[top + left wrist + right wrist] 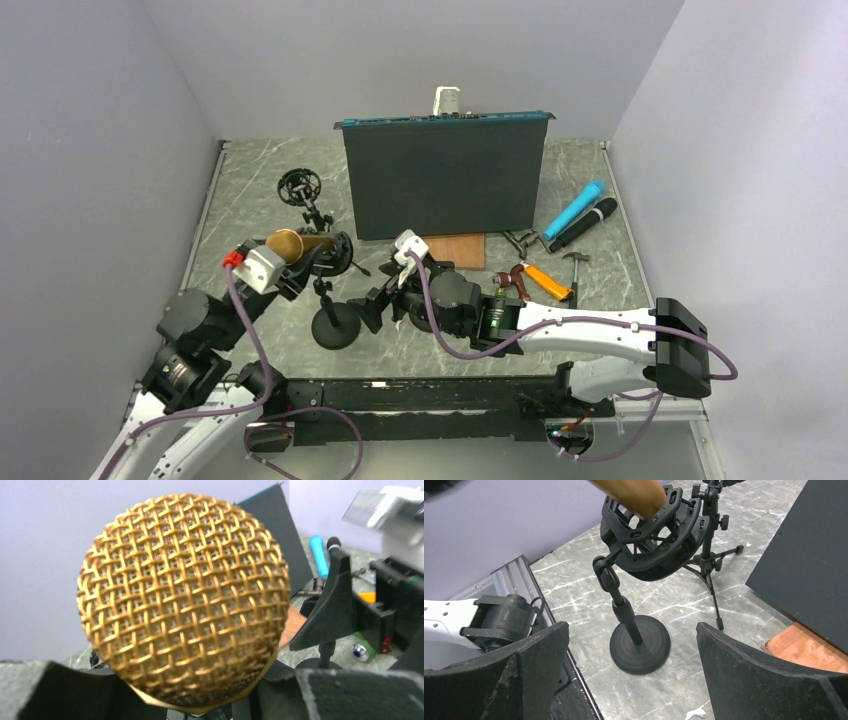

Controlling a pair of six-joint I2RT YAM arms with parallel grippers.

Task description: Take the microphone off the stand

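Observation:
The left gripper carries the freed microphone away from the mount next, tilts down and releases it on the tabletop beside the round base, because that spot is clear.
The gold microphone [290, 243] is held sideways by my left gripper, out of the black shock mount [649, 535] of the round-based stand [335, 325]. Its mesh head [185, 595] fills the left wrist view. My left gripper [292, 274] sits at the head end, its dark fingers [75, 692] closed in on either side just below the mesh ring. The microphone's tan tail end [629, 492] hangs over the mount in the right wrist view. My right gripper [383, 305] stands open to the right of the stand, its fingers spread wide on either side of the stand's base [640, 645] and clear of it.
A small tripod stand with an empty shock mount [300, 188] stands behind. An upright black panel [443, 175] and a wooden board [455, 250] sit mid-table. At the right lie a blue microphone [575, 208], a black microphone [585, 222], a hammer [575, 262] and orange-handled pliers [545, 280].

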